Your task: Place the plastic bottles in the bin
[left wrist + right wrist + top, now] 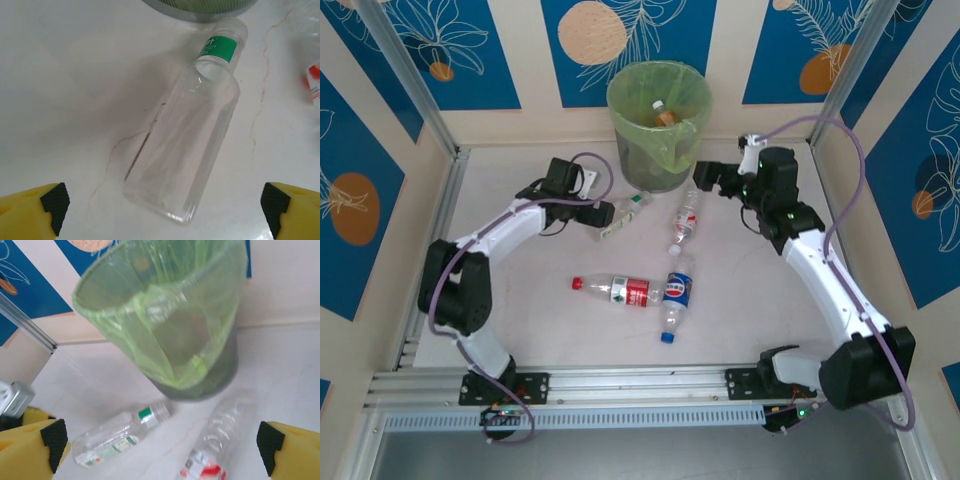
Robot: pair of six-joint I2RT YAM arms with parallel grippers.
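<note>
The clear bottle lies at an angle to the open fingers, so the robot's left gripper should next turn in line with the bottle and go down onto the clear bottle's body (620, 218) (182, 140).
The bin (658, 120), grey with a light-green bag, stands at the back of the table, and one bottle (663, 115) lies inside it. A clear bottle with a green neck band (185, 145) lies on the table just in front of the bin. My left gripper (165, 210) is open, its fingers (52, 202) well apart on either side of this bottle's base. My right gripper (160, 445) is open and holds nothing; it hangs to the right of the bin (165, 315). Below it lie the green-band bottle (117, 435) and a bottle with a red-and-white label (215, 445).
Mid-table lie a red-labelled bottle with a red cap (620, 290) and a blue-labelled bottle with a blue cap (676, 295), touching each other. The red-and-white labelled bottle (687, 222) lies between both grippers. Walls and metal posts close the table's sides and back.
</note>
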